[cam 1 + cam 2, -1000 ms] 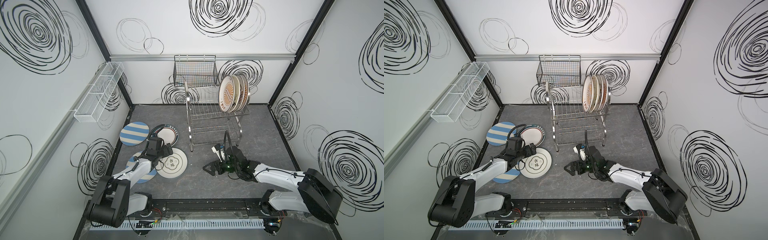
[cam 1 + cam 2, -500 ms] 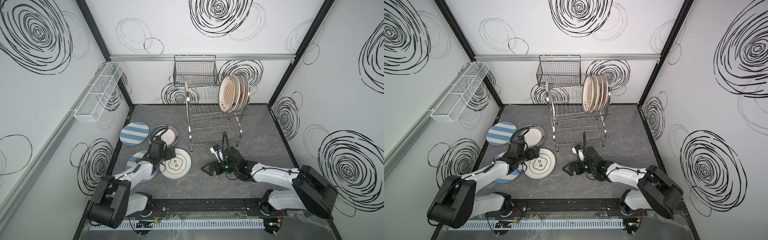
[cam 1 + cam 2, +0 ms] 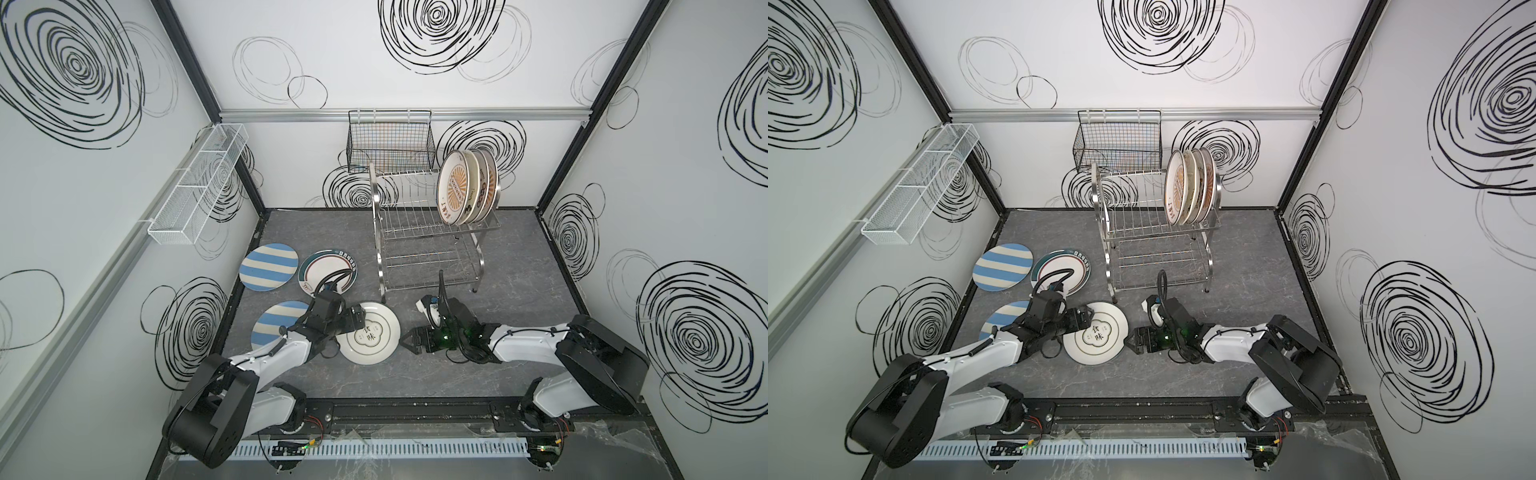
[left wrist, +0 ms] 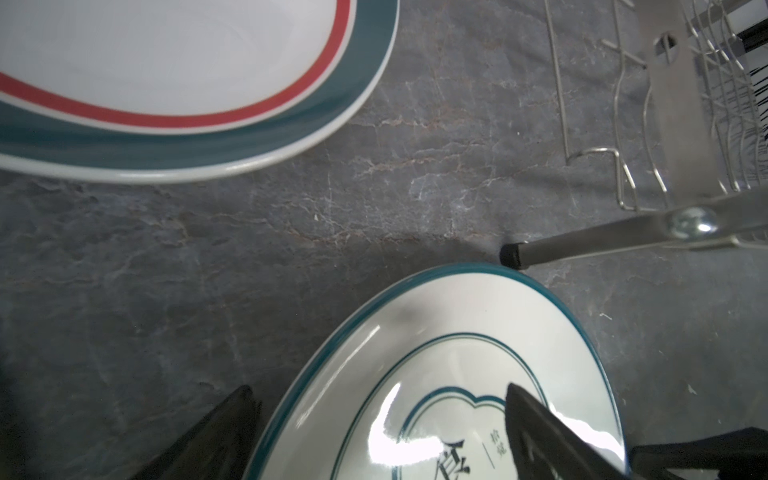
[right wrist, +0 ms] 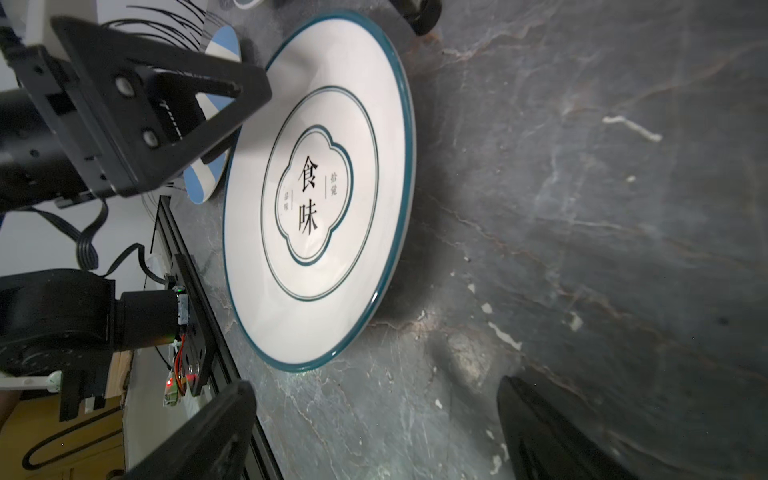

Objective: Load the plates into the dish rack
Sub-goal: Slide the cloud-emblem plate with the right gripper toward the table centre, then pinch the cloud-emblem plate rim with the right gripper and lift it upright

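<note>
My right gripper is open with its fingers just short of the white plate's free rim, so it should lower and reach slightly outward next, then close on that rim once the left gripper has brought the plate over to it.
A white plate with Chinese characters lies flat on the grey table in front of the dish rack. My left gripper is open and straddles its left rim, one finger over the plate and one outside it. My right gripper is open and empty, just off the plate's right rim. Two striped plates and a green-rimmed plate lie at the left. Several plates stand upright at the right end of the rack's upper tier.
The rack's front left leg stands close to the character plate's rim. A black wire basket hangs on the back wall and a white mesh basket on the left wall. A black rail runs along the front edge.
The character plate has slid to the right along with my left gripper, off the nearer striped plate. My right gripper has edged slightly left, closer to the plate's rim.
</note>
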You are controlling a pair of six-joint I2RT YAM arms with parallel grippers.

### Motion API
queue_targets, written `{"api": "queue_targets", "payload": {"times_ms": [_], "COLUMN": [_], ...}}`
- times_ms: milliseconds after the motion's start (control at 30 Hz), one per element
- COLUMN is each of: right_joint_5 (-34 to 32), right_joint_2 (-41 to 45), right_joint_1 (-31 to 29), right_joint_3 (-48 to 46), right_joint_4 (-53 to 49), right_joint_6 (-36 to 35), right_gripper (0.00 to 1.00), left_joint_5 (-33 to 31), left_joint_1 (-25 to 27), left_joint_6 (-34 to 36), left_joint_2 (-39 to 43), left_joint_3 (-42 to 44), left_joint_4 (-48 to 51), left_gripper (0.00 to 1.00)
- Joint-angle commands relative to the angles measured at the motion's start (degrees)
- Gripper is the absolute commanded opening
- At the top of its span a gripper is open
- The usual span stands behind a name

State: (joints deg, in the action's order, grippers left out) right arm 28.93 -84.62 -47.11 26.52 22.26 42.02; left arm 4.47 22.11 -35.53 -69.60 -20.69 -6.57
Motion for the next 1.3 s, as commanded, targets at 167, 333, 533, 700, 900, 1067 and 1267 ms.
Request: {"api": "queue_targets", "payload": {"times_ms": [167, 333, 533, 700, 900, 1067, 1267], "right_joint_5": [-2.63, -2.73, -1.36, 0.15, 0.56, 0.51, 0.46], "right_joint_2": [-3.08, -4.95, -6.41, -8.27, -8.51, -6.54, -4.14], "right_joint_1": [1.41, 1.82, 2.33, 2.35, 2.62, 3.16, 3.08], "right_joint_3": [0.17, 1.09, 0.54, 1.16, 0.69, -1.01, -2.08], "right_joint_4": [5.23, 3.92, 6.47, 7.83, 8.58, 9.3, 9.38], "right_joint_6": [5.24, 5.73, 6.89, 7.47, 8.21, 9.16, 10.56], "right_gripper": [0.86, 0.83, 0.77, 0.67, 0.53, 0.41, 0.23], "left_joint_5": [0.02, 0.27, 0.54, -1.3, -1.81, -1.97, -2.01], "left_joint_1": [4.92, 6.67, 9.01, 12.45, 14.01, 14.44, 17.5], "left_joint_6": [-3.9, -4.11, -4.89, -5.75, -6.4, -6.31, -7.37], "left_joint_2": [4.65, 5.52, 7.01, 8.32, 9.0, 8.62, 7.98], "left_joint_3": [2.46, 2.83, 4.46, 5.69, 6.05, 5.76, 4.7], "left_joint_4": [-1.96, -1.72, -3.26, -3.71, -3.55, -3.49, -4.01], "left_gripper": [0.96, 0.96, 0.96, 0.96, 0.96, 0.96, 0.96]}}
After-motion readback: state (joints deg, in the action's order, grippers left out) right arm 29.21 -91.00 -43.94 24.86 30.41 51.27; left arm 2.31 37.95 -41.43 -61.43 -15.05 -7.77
